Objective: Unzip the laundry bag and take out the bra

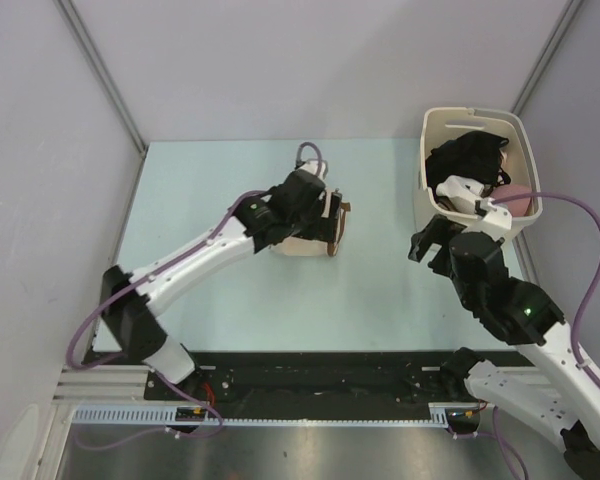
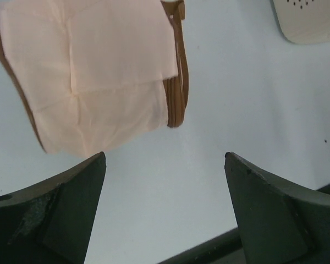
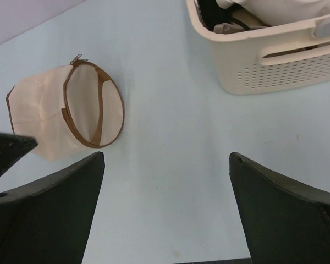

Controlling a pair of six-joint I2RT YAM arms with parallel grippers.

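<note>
The near part of the laundry bag's brown trim lies below and outward of the left gripper, lined up with its open fingers, so the gripper will lower outward onto it next.
The laundry bag is a cream cloth drum with brown zipper trim, lying on its side at mid-table. In the right wrist view its round brown-rimmed end faces me, with a small zipper pull at the top. I cannot tell whether it is zipped. In the left wrist view the bag lies just ahead and left of the fingers. My left gripper hovers over the bag, open and empty. My right gripper is open and empty over bare table, right of the bag. No bra can be made out.
A rigid cream plastic basket stands at the back right, holding black clothes and a pink item. It also shows in the right wrist view and in the left wrist view. Grey walls enclose the table.
</note>
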